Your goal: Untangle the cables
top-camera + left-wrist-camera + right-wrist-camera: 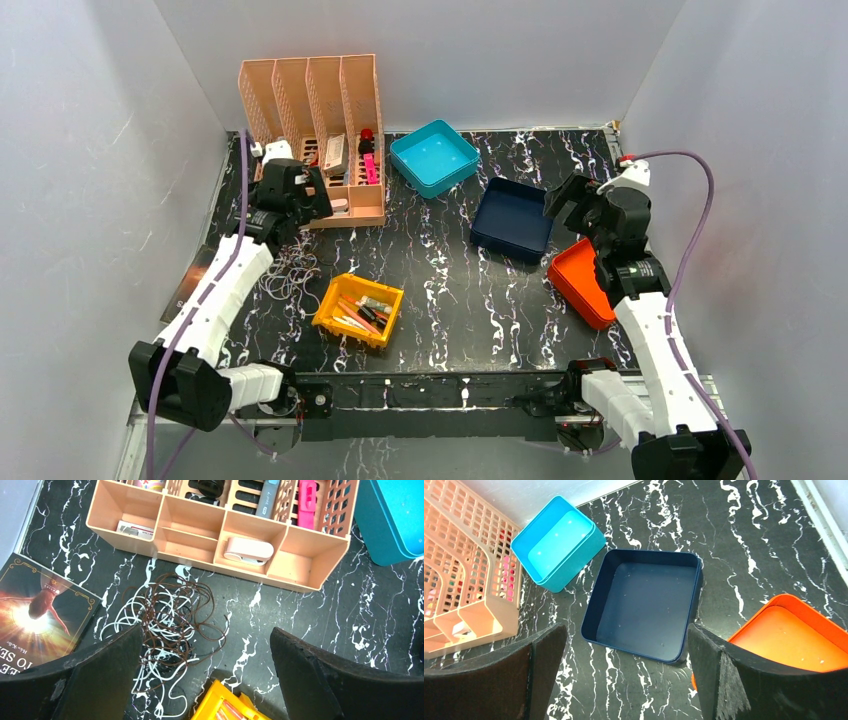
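The tangle's brown wires are below and back of my left gripper. It will next move down and back toward the base, with its open fingers on both sides of the brown wires, to close.
The cables (pixel 167 620) lie in a palm-sized tangle of thin brown, white and black wires on the black marbled table, in front of the peach organizer. In the top view the cables (pixel 293 272) show left of the yellow bin, beside my left arm. My left gripper (pixel 205 667) is open and empty, held above the table with its left finger over the tangle's edge. It shows in the top view (pixel 292 190) near the organizer. My right gripper (pixel 624 672) is open and empty, above the table near the navy tray; it also shows in the top view (pixel 590 208).
A peach organizer (pixel 330 120) with small items stands at the back left. A teal tray (pixel 433 156), navy tray (pixel 512 219) and orange tray (pixel 582 281) sit to the right. A yellow bin (pixel 357 309) of pens sits in the middle front. A book (pixel 35 615) lies at the left edge.
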{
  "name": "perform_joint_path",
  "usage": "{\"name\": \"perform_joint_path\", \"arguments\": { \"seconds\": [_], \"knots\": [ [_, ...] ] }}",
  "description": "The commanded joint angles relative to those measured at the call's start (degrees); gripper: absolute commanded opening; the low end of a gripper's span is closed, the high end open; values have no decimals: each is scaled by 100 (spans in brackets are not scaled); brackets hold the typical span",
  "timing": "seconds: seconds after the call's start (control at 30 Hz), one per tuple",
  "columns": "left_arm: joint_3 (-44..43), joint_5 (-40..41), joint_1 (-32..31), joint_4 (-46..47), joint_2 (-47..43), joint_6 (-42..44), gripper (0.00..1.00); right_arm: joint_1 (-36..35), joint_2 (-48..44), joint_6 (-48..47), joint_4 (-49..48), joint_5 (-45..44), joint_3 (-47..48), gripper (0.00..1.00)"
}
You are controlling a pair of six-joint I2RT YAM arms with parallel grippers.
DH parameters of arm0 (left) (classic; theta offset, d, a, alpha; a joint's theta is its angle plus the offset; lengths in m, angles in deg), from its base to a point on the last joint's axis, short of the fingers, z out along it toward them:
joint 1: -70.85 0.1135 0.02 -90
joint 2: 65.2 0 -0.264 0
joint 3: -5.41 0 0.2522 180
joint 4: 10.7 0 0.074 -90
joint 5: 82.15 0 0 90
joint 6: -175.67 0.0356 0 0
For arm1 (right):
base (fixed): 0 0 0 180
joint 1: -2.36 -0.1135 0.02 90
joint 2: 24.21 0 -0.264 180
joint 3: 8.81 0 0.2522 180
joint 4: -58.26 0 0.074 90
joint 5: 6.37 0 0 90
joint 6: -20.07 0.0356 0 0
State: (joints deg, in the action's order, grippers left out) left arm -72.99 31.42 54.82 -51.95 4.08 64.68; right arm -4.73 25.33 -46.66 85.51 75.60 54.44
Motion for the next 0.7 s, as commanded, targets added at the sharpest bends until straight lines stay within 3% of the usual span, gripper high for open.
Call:
{"name": "perform_joint_path", "arguments": {
  "seconds": [0.0,0.2,0.47,0.67],
  "knots": [
    [-402,-331,377,-398,155,40,98,42,49,167,-122,337,261,98],
    [-528,-1227,1276,-633,446,-83,98,46,230,306,-127,801,175,98],
    [111,-2176,1461,-583,1106,-258,98,55,429,365,-180,1263,-12,98],
    [478,-1795,1462,-376,1552,-471,98,55,637,379,-263,1709,-108,98]
  ]
}}
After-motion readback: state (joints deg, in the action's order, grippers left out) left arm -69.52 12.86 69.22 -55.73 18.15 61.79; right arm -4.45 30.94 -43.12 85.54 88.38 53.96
